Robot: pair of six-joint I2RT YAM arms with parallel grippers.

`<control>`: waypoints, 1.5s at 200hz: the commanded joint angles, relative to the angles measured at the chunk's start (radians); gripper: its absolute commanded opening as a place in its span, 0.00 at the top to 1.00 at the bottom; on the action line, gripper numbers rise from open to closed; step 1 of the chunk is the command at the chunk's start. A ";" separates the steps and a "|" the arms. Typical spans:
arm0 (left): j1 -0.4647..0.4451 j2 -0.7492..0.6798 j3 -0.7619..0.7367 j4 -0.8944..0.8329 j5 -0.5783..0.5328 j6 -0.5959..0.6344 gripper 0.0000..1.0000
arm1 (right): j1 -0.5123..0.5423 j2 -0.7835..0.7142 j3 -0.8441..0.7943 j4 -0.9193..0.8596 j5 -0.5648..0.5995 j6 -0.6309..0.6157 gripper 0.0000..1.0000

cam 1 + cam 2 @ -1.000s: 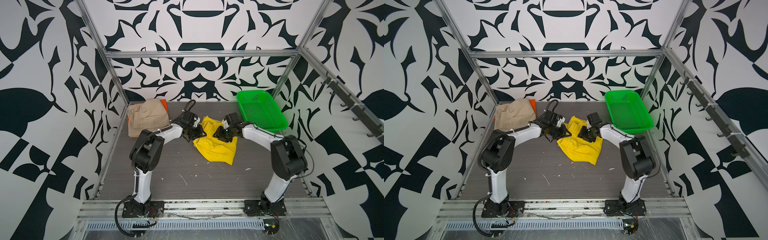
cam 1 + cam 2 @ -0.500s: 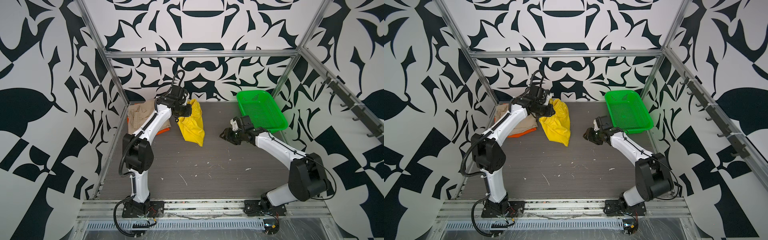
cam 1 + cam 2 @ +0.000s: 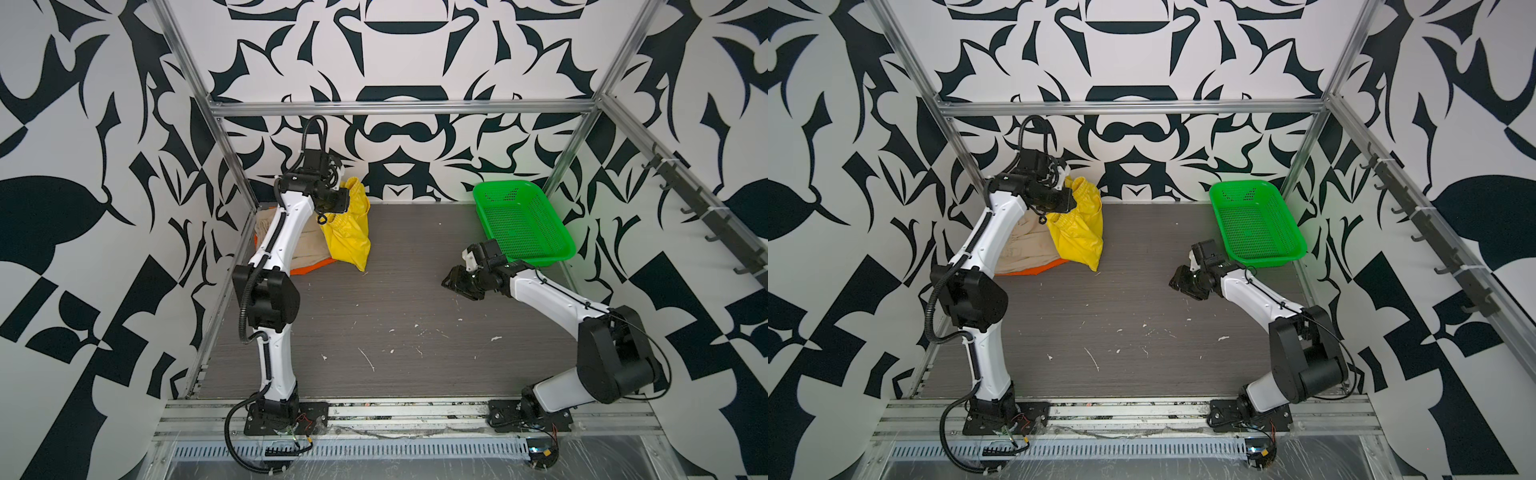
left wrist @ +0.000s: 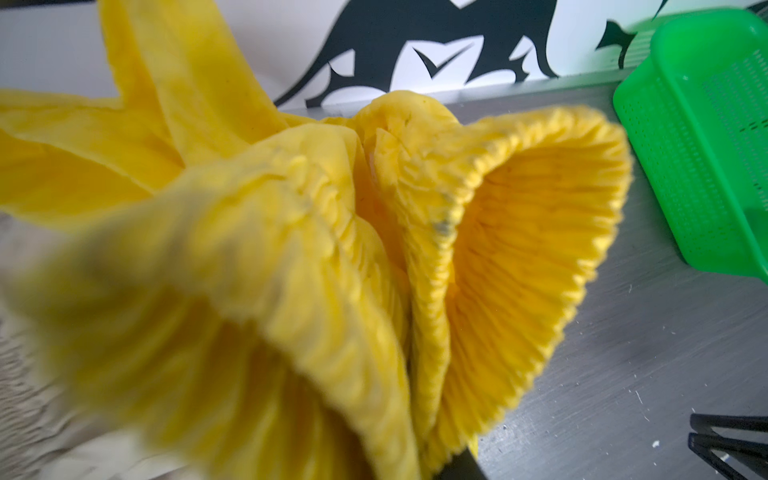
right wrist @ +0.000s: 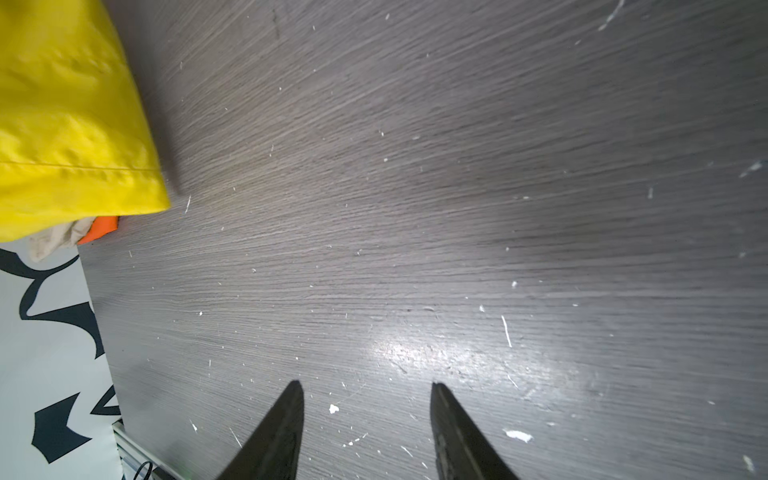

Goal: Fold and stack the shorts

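I need to move my left gripper away from the green basket next and down over the beige shorts (image 3: pixel 309 249) (image 4: pixel 36 408) to let go of the waist of the yellow shorts, because the beige shorts are beside and below my left gripper.
The yellow shorts (image 3: pixel 351 237) (image 3: pixel 1079 237) hang bunched from my left gripper (image 3: pixel 338 201) (image 3: pixel 1067 203), which is shut on their elastic waist at the back left. Their lower hem touches the table beside the beige shorts (image 3: pixel 309 249) (image 3: pixel 1021 245), which lie on the orange shorts (image 3: pixel 309 268) (image 3: pixel 1042 269). The left wrist view is filled by the ruffled yellow waistband (image 4: pixel 291 249), which hides the fingers. My right gripper (image 3: pixel 451 282) (image 3: pixel 1177 282) (image 5: pixel 365 386) hovers low over bare table at the right, open and holding nothing. The right wrist view catches the yellow hem (image 5: pixel 62 124) with the orange edge (image 5: pixel 99 228) under it.
A green perforated basket (image 3: pixel 540 257) (image 3: pixel 1266 261) (image 4: pixel 685 145) stands at the back right, just behind the right gripper. Patterned walls and metal frame posts close in the dark wood-grain table (image 3: pixel 395 299) on three sides. White flecks dot its surface.
The left gripper has lifted the yellow shorts from the table's middle and carried them to the back left, beside the beige and orange pile. The right gripper has let go and drawn back right.
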 commanded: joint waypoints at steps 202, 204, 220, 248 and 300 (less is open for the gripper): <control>0.414 -0.142 -0.227 0.081 -0.101 -0.198 0.01 | -0.094 -0.093 0.071 -0.032 0.151 -0.130 0.00; 0.407 -0.160 -0.234 0.085 -0.113 -0.197 0.01 | -0.103 -0.101 0.072 -0.031 0.158 -0.137 0.00; 0.356 -0.304 -0.350 0.171 -0.205 -0.162 0.01 | -0.175 -0.162 0.055 -0.006 0.201 -0.204 0.00; 0.289 -0.601 -0.769 0.480 -0.255 -0.107 0.00 | -0.274 -0.275 -0.044 0.120 0.269 -0.372 0.00; 0.252 -1.007 -1.667 1.203 -0.234 -0.076 0.01 | -0.325 -0.480 -0.501 0.648 0.364 -0.615 0.00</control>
